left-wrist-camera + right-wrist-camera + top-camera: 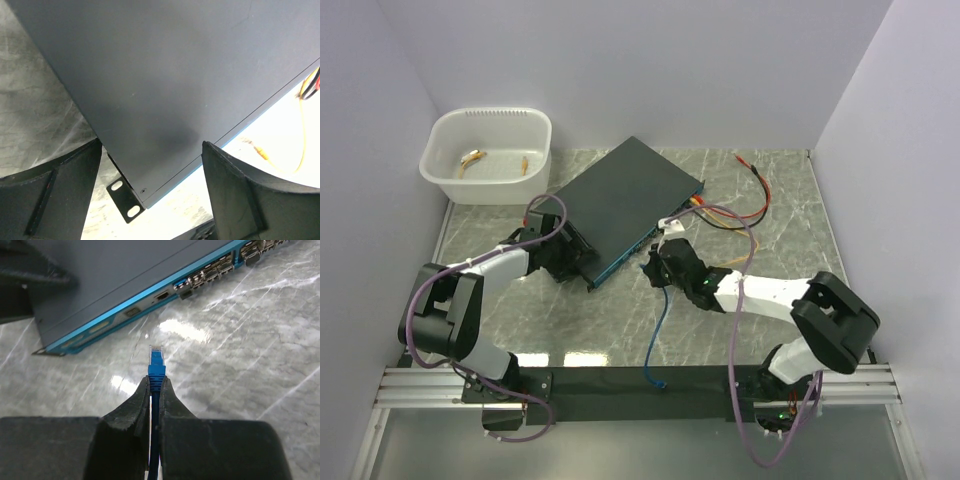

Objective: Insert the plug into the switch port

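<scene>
My right gripper moves toward the switch box's teal-blue side next, turns squarer and brings the plug up to the dark port by the row [626, 256] [161, 296]. The plug's tip stands off at an angle.
The flat black switch box [625, 195] lies slantwise mid-table, its teal-blue face [632, 248] turned to the near right. The row of small square switch ports [210, 274] shows on that face in the right wrist view. My right gripper [155, 382] is shut on the blue boot of the clear-tipped plug [156, 356]. The plug points at the face, a short way off it and left of the port row. My left gripper [151, 145] is open, its fingers [65, 190] on either side of the box's near corner [145, 200].
A white tub [490, 155] with small bits inside stands at the back left. Red and yellow cables [755, 195] run from the box's far end over the right of the table. The blue cable [660, 320] trails to the near edge. A black mounting ear [122, 197] sticks out at the corner.
</scene>
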Tool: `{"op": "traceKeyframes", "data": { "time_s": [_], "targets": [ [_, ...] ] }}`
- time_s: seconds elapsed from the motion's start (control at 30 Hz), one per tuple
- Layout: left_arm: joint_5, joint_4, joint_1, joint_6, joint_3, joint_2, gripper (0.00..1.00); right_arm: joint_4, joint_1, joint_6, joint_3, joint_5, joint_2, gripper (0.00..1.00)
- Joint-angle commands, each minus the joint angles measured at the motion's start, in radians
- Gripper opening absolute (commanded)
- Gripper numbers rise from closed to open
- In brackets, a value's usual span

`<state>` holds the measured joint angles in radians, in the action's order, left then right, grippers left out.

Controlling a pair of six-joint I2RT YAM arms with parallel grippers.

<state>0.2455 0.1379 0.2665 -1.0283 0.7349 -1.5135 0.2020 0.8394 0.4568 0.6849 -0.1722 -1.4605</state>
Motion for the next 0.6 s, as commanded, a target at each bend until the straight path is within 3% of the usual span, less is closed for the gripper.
{"op": "traceKeyframes", "data": {
  "time_s": [0.0,0.2,0.57],
  "targets": [
    [0.006,-0.087,0.01,0.079,0.001,0.032,0.85,0.146,-0.005,0.039,-0.018,-0.075,-0.04,0.0],
    [0.058,-0.164,0.01,0.1,-0.035,0.022,0.82,0.305,-0.005,0.069,-0.039,-0.108,-0.126,0.0],
    [0.044,-0.089,0.01,0.201,-0.009,0.067,0.81,0.476,0.006,0.054,-0.041,-0.147,-0.261,0.0]
  ]
}}
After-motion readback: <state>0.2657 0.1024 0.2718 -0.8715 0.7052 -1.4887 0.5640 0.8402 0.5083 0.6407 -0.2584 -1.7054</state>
